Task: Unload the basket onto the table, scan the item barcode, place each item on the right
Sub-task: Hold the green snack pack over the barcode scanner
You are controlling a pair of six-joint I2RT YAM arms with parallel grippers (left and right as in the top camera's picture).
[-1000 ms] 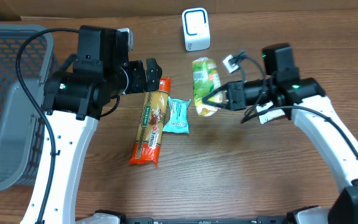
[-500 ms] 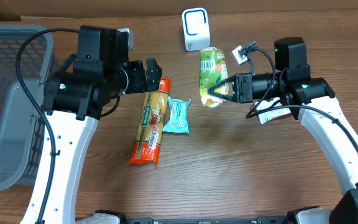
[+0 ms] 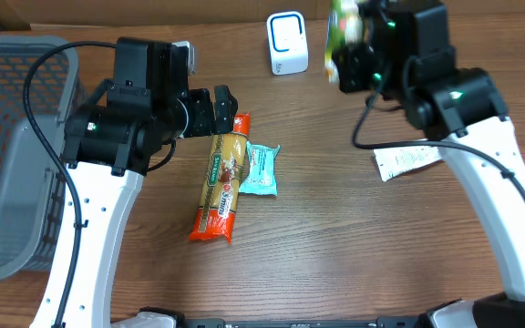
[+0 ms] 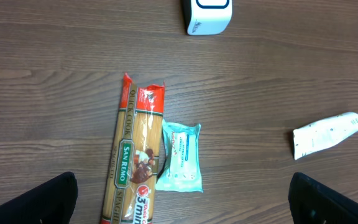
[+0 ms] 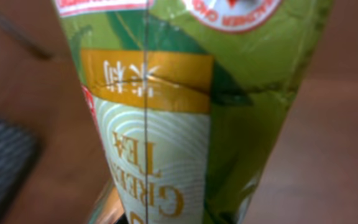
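Observation:
Next, the right gripper sweeps over the scanner (image 3: 287, 43), then back and down to the tabletop (image 3: 387, 132) beside the white tube to release the packet, as bare wood shows there.
My right gripper (image 3: 357, 55) is shut on a green tea packet (image 3: 339, 29), held high in the air just right of the white scanner (image 3: 287, 43). The packet fills the right wrist view (image 5: 185, 118), showing its green and white printed face with gold lettering; no barcode shows on that face. The right fingers are hidden behind it. My left gripper (image 3: 215, 109) hangs open over the top end of a spaghetti pack (image 3: 222, 178). Its dark fingertips (image 4: 48, 199) stand wide apart with nothing between them.
A teal wipes packet (image 3: 261, 170) lies right of the spaghetti (image 4: 135, 168). A white tube (image 3: 408, 161) lies on the wooden table under the right arm. A grey wire basket (image 3: 7, 155) stands at the left edge.
The right arm has lifted the green tea packet up and toward the back, from beside the teal packet to a spot right of the scanner. The left arm has not moved.

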